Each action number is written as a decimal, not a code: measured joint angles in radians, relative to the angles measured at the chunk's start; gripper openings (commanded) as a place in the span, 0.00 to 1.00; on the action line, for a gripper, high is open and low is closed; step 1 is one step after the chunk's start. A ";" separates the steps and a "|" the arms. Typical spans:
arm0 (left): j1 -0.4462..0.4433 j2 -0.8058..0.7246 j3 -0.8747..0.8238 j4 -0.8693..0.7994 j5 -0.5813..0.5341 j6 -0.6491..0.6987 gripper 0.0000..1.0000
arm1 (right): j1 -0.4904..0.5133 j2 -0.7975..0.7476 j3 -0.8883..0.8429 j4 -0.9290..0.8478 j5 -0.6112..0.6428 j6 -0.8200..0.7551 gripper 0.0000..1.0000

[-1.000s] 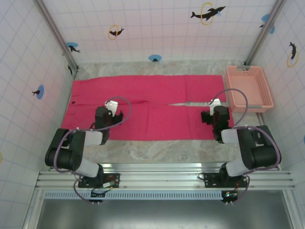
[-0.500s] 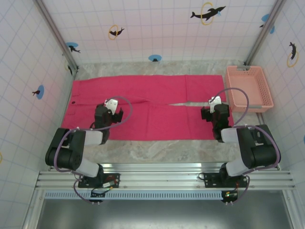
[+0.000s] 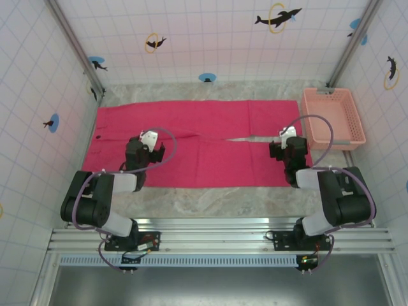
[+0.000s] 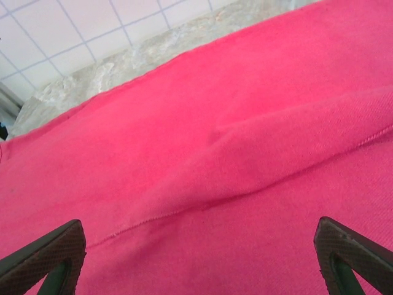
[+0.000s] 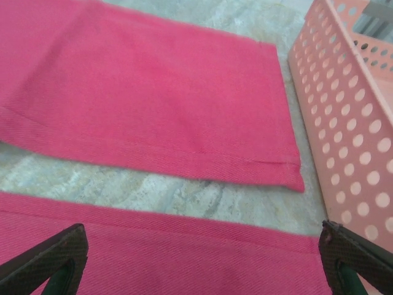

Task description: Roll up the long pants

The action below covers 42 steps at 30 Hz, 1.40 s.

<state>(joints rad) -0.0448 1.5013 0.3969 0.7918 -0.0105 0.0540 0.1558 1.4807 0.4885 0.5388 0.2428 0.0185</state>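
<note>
My right gripper turns next and moves down, back and along the near leg toward the pants' waist, to the near leg's outer edge (image 3: 231, 185). Bare marble borders the pants, hence this move.
The long pants (image 3: 204, 143) lie flat across the table, bright magenta, waist at the left and both leg ends at the right with a narrow gap between the legs. My left gripper (image 3: 152, 141) hovers over the seat area near the crotch seam (image 4: 233, 193), open, fingertips (image 4: 52, 255) wide apart with nothing between them. My right gripper (image 3: 287, 140) hangs over the near leg's end (image 5: 184, 258), open, nothing held. The far leg's hem (image 5: 202, 163) and the strip of bare table (image 5: 159, 190) between the legs lie just ahead of it.
A pale salmon-pink perforated basket (image 3: 333, 118) stands at the right, close beside the leg ends (image 5: 350, 123). Tiled walls close in the table on three sides. Bare marble table (image 3: 210, 201) runs along the near edge in front of the pants.
Both grippers have crept slightly farther from the arm bases, over the pants. The pants have not moved.
</note>
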 measured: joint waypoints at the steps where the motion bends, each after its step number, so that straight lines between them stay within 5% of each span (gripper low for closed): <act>1: 0.003 -0.002 0.009 -0.016 0.007 0.000 0.97 | 0.011 -0.005 0.106 -0.153 0.019 0.003 0.99; 4: 0.001 -0.029 0.177 -0.330 -0.007 0.019 0.97 | 0.066 0.000 0.480 -0.528 0.063 -0.004 0.99; 7: -0.018 -0.021 0.555 -0.718 -0.113 0.073 0.98 | 0.179 -0.003 0.764 -0.773 0.079 -0.071 0.99; 12: -0.043 -0.068 0.945 -1.051 -0.325 0.243 0.98 | 0.433 -0.015 0.808 -1.115 -0.006 -0.198 0.96; 17: -0.048 -0.181 0.877 -1.305 -0.468 0.341 0.97 | 0.675 0.001 0.668 -1.346 -0.033 -0.221 0.88; 23: -0.048 -0.281 0.696 -1.472 -0.521 0.373 0.97 | 0.780 0.051 0.595 -1.402 -0.037 -0.191 0.84; 29: -0.048 -0.430 0.602 -1.523 -0.526 0.403 0.97 | 0.789 0.132 0.520 -1.385 -0.049 -0.180 0.76; 37: -0.061 -0.441 0.600 -1.547 -0.521 0.410 0.98 | 0.752 0.265 0.550 -1.321 -0.069 -0.188 0.60; 39: -0.066 -0.438 0.600 -1.547 -0.521 0.410 0.98 | 0.741 0.283 0.571 -1.316 -0.076 -0.195 0.52; 42: -0.072 -0.433 0.599 -1.547 -0.515 0.410 0.97 | 0.723 0.314 0.605 -1.313 -0.083 -0.209 0.27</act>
<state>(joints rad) -0.1165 1.0683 0.9955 -0.7547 -0.5255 0.4644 0.8787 1.7950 1.0931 -0.7742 0.1600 -0.1902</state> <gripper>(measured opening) 0.976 0.412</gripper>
